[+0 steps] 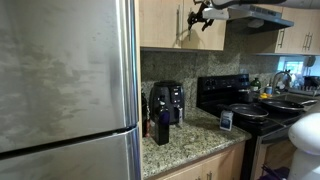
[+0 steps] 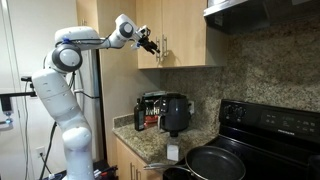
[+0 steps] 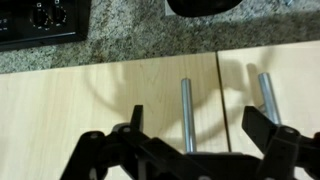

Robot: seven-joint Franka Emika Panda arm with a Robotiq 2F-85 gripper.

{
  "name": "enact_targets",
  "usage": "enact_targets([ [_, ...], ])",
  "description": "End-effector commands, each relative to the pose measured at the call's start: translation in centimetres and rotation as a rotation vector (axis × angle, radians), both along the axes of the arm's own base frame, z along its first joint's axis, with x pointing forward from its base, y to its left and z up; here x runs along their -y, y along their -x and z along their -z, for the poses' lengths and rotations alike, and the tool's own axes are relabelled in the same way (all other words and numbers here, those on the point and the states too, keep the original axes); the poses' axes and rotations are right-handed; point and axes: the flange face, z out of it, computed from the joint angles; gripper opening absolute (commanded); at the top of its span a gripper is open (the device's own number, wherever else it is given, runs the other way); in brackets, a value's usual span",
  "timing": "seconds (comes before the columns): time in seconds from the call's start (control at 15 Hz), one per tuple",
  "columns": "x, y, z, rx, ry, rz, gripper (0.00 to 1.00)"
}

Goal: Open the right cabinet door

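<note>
My open gripper advances outward and closes its fingers around the slim silver bar handle (image 2: 165,48) (image 3: 186,112) next. That handle lies outward of my gripper, between its fingers.
The right cabinet door (image 2: 186,30) is a light-tan upper door and looks shut in both exterior views (image 1: 213,36). Its slim silver bar handle (image 2: 165,48) runs along its left edge. The wrist view stands upside down, so this door (image 3: 110,105) fills the left of that picture. There its handle (image 3: 186,112) lies between my fingers. My gripper (image 3: 198,130) is open, right in front of the handle, and holds nothing. It also shows in both exterior views (image 2: 151,43) (image 1: 198,15). The twin door (image 3: 285,85) has its own handle (image 3: 267,98).
A black air fryer (image 2: 172,112) stands on the granite counter (image 1: 185,140) below the cabinets. A black stove with a pan (image 2: 215,160) is to the right, under a range hood (image 2: 262,12). A steel fridge (image 1: 65,90) is to the left.
</note>
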Motion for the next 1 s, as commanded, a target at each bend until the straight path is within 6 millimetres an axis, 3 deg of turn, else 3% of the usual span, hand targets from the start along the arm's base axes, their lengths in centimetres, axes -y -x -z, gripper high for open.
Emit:
enact_targets([
  [0.0, 0.9, -6.1, -0.2, 0.099, -0.024, 0.1, 1.0],
  [0.07, 0.7, -3.9, 0.6, 0.055, -0.006, 0.063, 1.0],
  [0.2, 1.0, -6.2, 0.9, 0.07, -0.019, 0.092, 1.0],
  [0.67, 2.9, -7.9, 0.7, 0.155, 0.072, 0.22, 1.0],
  [0.73, 2.8, -7.9, 0.9, 0.153, 0.083, 0.229, 0.75],
  [0.93, 2.8, -7.8, 1.3, 0.144, 0.093, 0.246, 0.6],
])
